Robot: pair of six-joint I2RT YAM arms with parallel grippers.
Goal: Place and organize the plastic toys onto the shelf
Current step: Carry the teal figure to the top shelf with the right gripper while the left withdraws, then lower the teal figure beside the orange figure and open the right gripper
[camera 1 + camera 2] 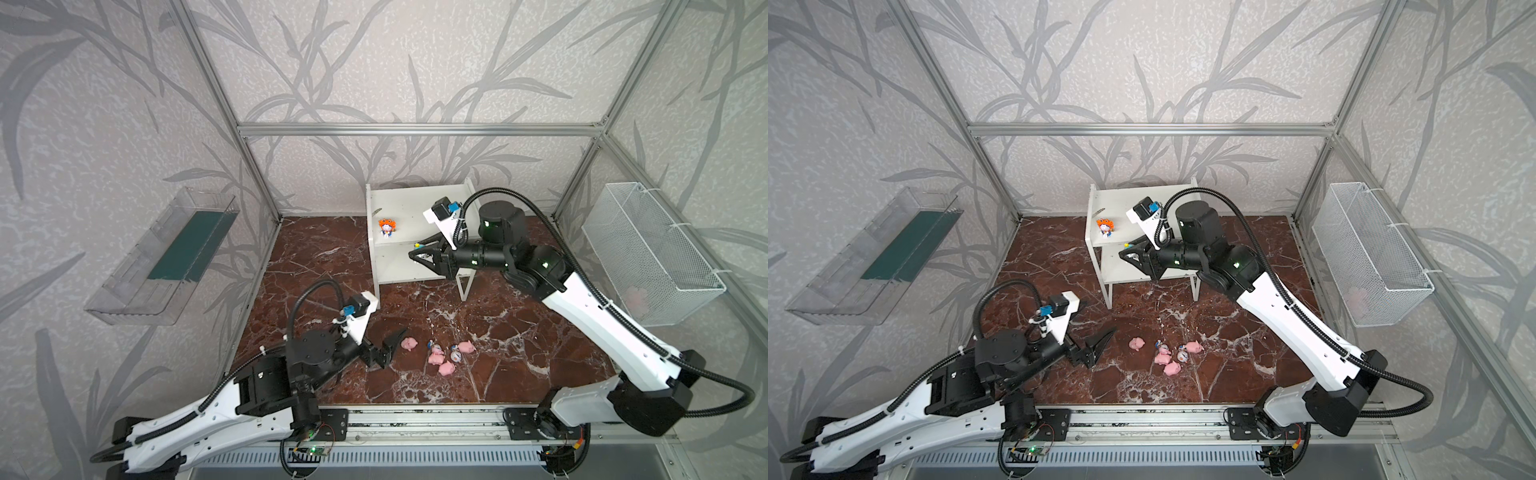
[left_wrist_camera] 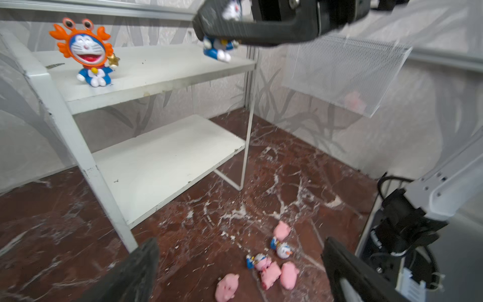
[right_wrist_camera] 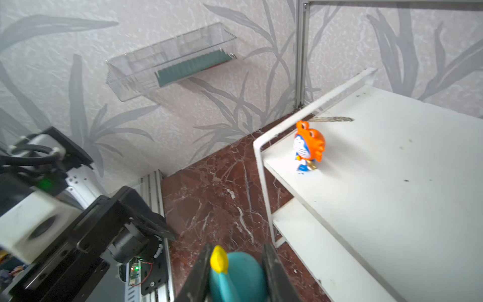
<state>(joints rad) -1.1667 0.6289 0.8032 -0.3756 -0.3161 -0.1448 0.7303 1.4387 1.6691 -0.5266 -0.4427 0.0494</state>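
Note:
The robot's right hand has to carry the teal figurine outward past the shelf's front edge and let go of it on the bare top board [image 1: 406, 229] [image 3: 338, 192] next to the orange-crab figurine.
My right gripper [image 1: 417, 252] [image 3: 235, 264] is shut on a figurine with teal headgear [image 3: 240, 274], held at the front edge of the shelf [image 1: 411, 208] [image 1: 1125, 203]. In the left wrist view its blue-and-white body [image 2: 219, 51] hangs just over the top board [image 2: 162, 68]. A figurine with orange crab headgear [image 1: 387, 227] [image 1: 1105, 227] [image 2: 87, 52] [image 3: 309, 146] stands on that board. My left gripper [image 1: 392, 347] [image 1: 1100, 345] [image 2: 240, 251] is open and high over the floor. Well beyond its tips lies a pink pig [image 1: 409, 343] [image 2: 227, 287], apart from them. Further right lie more pigs [image 1: 446, 368] and two figurines [image 1: 456, 355].
A white wire basket [image 1: 648, 249] [image 1: 1370, 253] hangs on the right wall with something pink inside. A clear tray with a green base [image 1: 166, 253] [image 3: 170, 60] hangs on the left wall. The shelf's lower board [image 2: 170, 162] is bare.

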